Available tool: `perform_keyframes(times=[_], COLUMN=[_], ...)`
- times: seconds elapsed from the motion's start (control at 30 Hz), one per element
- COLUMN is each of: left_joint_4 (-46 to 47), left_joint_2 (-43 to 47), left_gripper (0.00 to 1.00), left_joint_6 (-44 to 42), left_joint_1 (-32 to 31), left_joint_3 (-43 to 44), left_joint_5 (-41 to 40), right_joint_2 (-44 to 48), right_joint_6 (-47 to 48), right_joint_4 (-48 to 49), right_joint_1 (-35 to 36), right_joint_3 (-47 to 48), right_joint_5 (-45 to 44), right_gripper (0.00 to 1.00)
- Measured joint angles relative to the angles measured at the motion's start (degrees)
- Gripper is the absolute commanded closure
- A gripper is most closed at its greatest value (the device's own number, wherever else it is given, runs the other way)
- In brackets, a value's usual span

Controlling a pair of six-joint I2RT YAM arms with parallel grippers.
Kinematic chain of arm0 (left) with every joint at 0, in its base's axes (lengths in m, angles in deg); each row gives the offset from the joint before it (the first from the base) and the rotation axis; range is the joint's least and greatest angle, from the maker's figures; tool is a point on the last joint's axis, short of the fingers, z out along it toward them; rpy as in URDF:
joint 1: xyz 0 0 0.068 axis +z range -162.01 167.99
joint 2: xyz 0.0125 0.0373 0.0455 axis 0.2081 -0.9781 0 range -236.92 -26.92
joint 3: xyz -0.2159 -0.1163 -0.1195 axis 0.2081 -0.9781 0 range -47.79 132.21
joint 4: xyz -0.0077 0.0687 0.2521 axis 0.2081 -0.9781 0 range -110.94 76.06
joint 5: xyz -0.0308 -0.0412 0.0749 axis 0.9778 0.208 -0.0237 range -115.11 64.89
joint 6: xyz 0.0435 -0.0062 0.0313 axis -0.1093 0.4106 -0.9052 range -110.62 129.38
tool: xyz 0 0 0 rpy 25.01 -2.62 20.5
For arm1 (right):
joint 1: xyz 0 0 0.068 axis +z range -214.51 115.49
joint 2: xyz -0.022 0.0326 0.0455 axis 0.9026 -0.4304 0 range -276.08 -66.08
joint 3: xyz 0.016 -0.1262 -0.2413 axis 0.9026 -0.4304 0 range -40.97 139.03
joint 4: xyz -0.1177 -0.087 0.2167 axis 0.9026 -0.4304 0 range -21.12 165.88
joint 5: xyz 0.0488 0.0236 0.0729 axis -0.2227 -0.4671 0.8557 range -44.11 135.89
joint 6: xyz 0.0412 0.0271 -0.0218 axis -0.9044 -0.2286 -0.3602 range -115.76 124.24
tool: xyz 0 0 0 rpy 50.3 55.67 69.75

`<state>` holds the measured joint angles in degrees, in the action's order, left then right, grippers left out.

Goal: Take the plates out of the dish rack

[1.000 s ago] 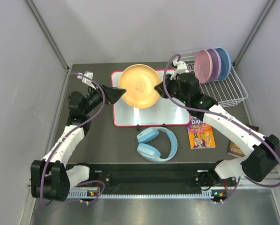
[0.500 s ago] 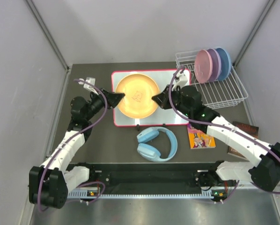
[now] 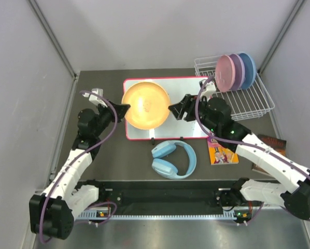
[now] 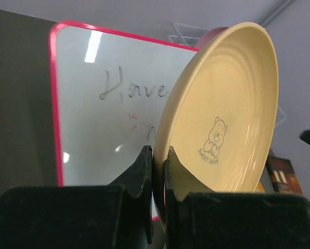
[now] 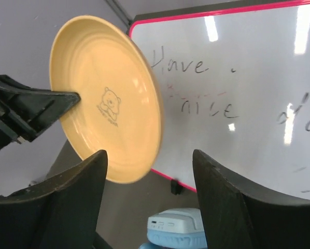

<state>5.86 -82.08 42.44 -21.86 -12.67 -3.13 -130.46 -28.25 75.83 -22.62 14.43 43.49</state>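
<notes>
The dark tabletop [image 3: 112, 134] [image 4: 20, 119] beside the whiteboard is bare, so the robot will move its left gripper to the left in the top view, lower it there and let go of the plate's rim.
A yellow-orange plate [image 3: 146, 105] with a small bear print hangs tilted above the left part of the whiteboard. My left gripper [image 3: 125, 108] is shut on its left rim; in the left wrist view both fingers pinch the rim of the plate [image 4: 222, 114] at the gripper [image 4: 157, 151]. My right gripper [image 3: 171, 110] stands open just off the plate's right edge, touching nothing. The right wrist view shows the plate [image 5: 106, 98] beyond that gripper [image 5: 149, 155]. Pink [image 3: 225, 73], lilac [image 3: 237, 70] and blue [image 3: 248, 67] plates stand upright in the white wire dish rack [image 3: 253, 104] at the back right.
A red-framed whiteboard [image 3: 188, 91] with handwriting lies flat under the plate. Light-blue headphones [image 3: 173, 160] lie in front of it, with a colourful book [image 3: 222, 148] to their right and a dark book [image 3: 261, 165] near the right arm.
My left gripper closed on the plate's left rim. My right gripper opened, let go of the right rim and drew back. The plate shifted left and nearer.
</notes>
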Motion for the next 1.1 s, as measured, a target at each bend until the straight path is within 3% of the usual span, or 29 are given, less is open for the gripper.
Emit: perform_keyframes(times=[0.27, 0.5, 0.6, 0.83, 1.1], left_joint_4=[-13.64, -20.00, -21.90, -22.32, -15.65], left_joint_2=[3.50, 6.64, 6.56, 3.37, -11.15], left_gripper=[1.00, 1.00, 1.00, 1.00, 1.00], left_joint_6=[-5.38, -6.16, -5.60, -1.53, 0.92], left_joint_1=[0.83, 3.37, 7.56, 22.49, 29.59], left_joint_3=[9.03, 9.55, 8.79, 4.39, -1.53], left_joint_5=[-22.01, -41.20, -44.87, -40.30, -21.55], right_joint_2=[7.91, 12.81, 14.08, 14.34, 9.44], right_joint_6=[6.49, 9.44, 10.25, 11.85, 13.46], right_joint_4=[-9.03, -13.44, -14.43, -15.67, -16.20], right_joint_1=[-2.89, -13.81, -17.29, -21.94, -27.10], right_joint_3=[0.09, 0.09, 0.09, -1.42, -1.77], right_joint_5=[-10.12, -9.66, -8.17, -3.63, 1.11], right_gripper=[0.30, 0.30, 0.30, 0.30, 0.30])
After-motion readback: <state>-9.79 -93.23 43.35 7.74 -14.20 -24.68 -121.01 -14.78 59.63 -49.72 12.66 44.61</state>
